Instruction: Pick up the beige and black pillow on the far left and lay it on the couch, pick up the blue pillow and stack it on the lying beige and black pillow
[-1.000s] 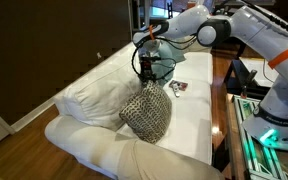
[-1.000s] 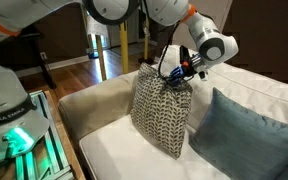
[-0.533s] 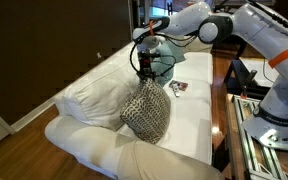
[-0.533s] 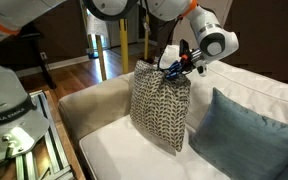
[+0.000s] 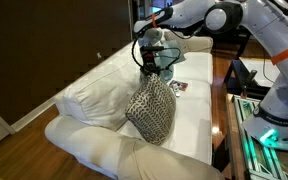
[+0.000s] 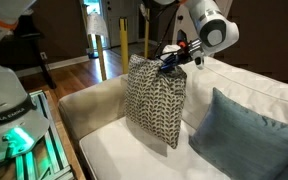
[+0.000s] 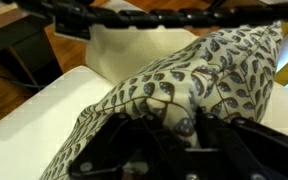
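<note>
I should next move my gripper back toward the table side and lower the top corner of the beige and black pillow toward the couch seat (image 5: 199,115).
My gripper (image 5: 147,68) (image 6: 171,63) (image 7: 184,125) is shut on the top edge of the beige and black pillow (image 5: 151,108) (image 6: 154,99) (image 7: 184,75). The pillow hangs from it, lifted clear above the couch seat (image 5: 199,115) (image 6: 124,150). A blue pillow (image 6: 246,137) leans against the couch back right beside the hanging pillow. Another blue pillow (image 5: 162,62) shows behind my gripper in an exterior view. In the wrist view the patterned fabric fills the frame between my fingers.
The rounded couch arm (image 5: 104,150) (image 6: 84,98) lies near the pillow. White back cushions (image 5: 89,100) line the couch. A small object (image 5: 179,87) lies on the seat. A table with equipment (image 5: 259,125) stands by the couch; a lit base (image 6: 14,135) stands off its end.
My gripper has risen and carried the beige and black pillow higher off the seat; the pillow now hangs more upright and farther from the blue pillow.
</note>
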You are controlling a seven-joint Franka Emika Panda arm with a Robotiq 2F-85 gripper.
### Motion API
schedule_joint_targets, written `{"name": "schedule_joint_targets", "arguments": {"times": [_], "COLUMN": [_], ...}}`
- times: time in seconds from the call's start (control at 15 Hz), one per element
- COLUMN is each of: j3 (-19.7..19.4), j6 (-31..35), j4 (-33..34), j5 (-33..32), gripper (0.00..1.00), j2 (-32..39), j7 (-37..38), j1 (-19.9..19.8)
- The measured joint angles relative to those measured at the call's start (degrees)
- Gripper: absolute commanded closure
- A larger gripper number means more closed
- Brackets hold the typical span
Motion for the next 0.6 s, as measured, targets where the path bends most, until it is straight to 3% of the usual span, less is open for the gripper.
{"name": "schedule_joint_targets", "arguments": {"times": [0.27,0.6], "j3": [-3.83,-7.96], "j6": [-4.15,-4.54], "j4": [-6.71,-15.61], "j5": [0.05,0.08], "gripper": [0.96,0.96], "j2": [-4.68,-8.61], "j7": [0.02,-0.14], "j1": [0.70,1.05]}}
